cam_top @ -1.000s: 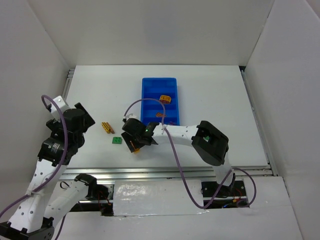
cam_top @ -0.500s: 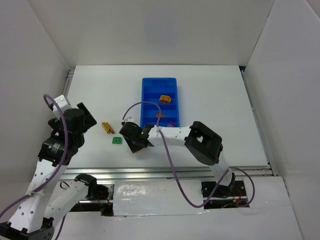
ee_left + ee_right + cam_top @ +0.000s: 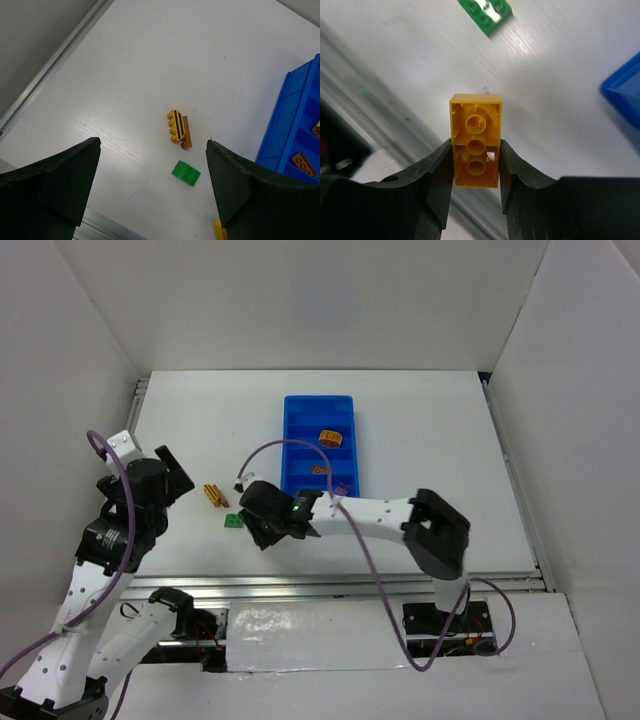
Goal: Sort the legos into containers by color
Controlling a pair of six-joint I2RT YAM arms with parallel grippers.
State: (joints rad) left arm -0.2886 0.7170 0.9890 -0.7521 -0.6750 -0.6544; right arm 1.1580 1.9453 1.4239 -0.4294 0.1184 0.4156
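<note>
I will move my right gripper outward and to the right in the top view next, to let go of its lego in the orange lego's container (image 3: 307, 436), because the colors match.
My right gripper (image 3: 475, 167) is shut on an orange-yellow lego (image 3: 475, 140), seen from its hollow underside and held off the table. In the top view this gripper (image 3: 263, 526) hangs just right of a green lego (image 3: 232, 521). A yellow-and-black striped lego stuck to a brown one (image 3: 213, 495) lies further back. The blue tray (image 3: 296, 410) holds an orange lego (image 3: 331, 437), a brown one (image 3: 320, 470) and a purple one (image 3: 342, 487) in separate containers. My left gripper (image 3: 152, 145) is open above the green lego (image 3: 186, 173) and the striped lego (image 3: 176, 125).
White walls close in the table on three sides. A metal rail (image 3: 330, 585) runs along the near edge, close under the right gripper. The tray's corner (image 3: 625, 92) shows to the right of the held lego.
My right gripper has shut on the orange-yellow lego and raised it off the table, and its arm has swung its elbow to the right. The left arm has barely moved.
</note>
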